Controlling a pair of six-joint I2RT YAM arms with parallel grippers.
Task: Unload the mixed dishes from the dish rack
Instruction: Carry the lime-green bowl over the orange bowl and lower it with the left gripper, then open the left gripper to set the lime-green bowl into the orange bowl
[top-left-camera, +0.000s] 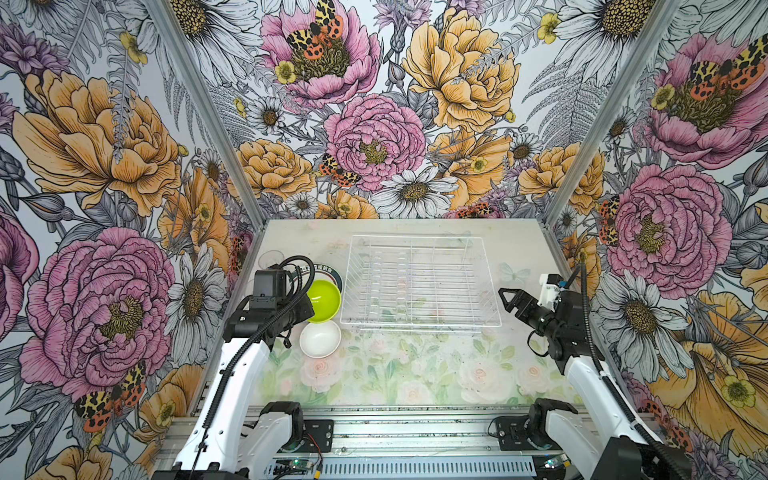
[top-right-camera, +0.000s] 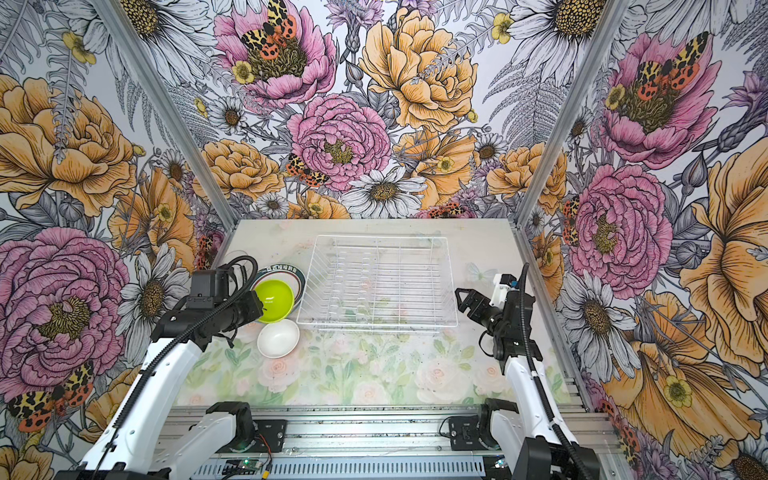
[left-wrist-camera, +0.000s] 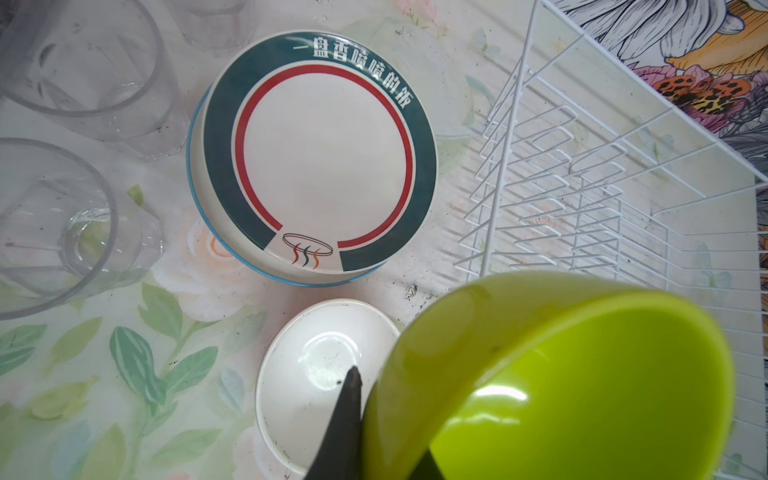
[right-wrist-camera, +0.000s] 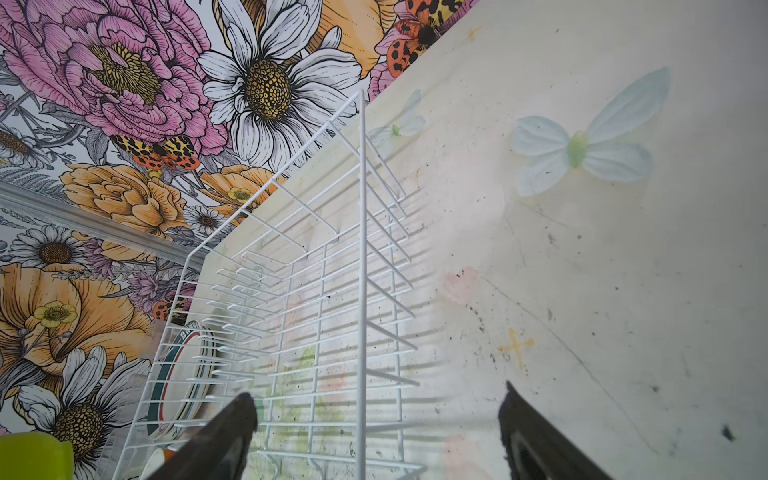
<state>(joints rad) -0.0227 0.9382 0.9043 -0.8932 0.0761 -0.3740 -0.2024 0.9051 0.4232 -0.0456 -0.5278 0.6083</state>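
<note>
The left gripper moves back and down over the bowl with a white inside next and releases the lime-green bowl there, because that bowl stands empty.
The white wire dish rack (top-left-camera: 415, 238) (top-right-camera: 376, 237) (left-wrist-camera: 582, 187) (right-wrist-camera: 362, 249) stands at the back middle with nothing in it. My left gripper (top-left-camera: 307, 309) (top-right-camera: 259, 307) (left-wrist-camera: 386, 415) is shut on the rim of the lime-green bowl (top-left-camera: 324, 301) (top-right-camera: 274, 300) (left-wrist-camera: 582, 395), held tilted just left of the rack. Under it, on the table, lie a teal-and-red rimmed plate (left-wrist-camera: 324, 158) (top-left-camera: 332, 272) stacked on a blue-rimmed one, and a bowl with a white inside (top-left-camera: 320, 338) (top-right-camera: 277, 337) (left-wrist-camera: 307, 374). My right gripper (top-left-camera: 506, 300) (top-right-camera: 460, 299) (right-wrist-camera: 376, 399) is open and empty beside the rack's right end.
Clear tumblers (left-wrist-camera: 83, 70) (left-wrist-camera: 50, 224) stand left of the plates near the left wall. Floral walls close in the table on three sides. The table's front strip (top-left-camera: 415, 374) shows only its flower print.
</note>
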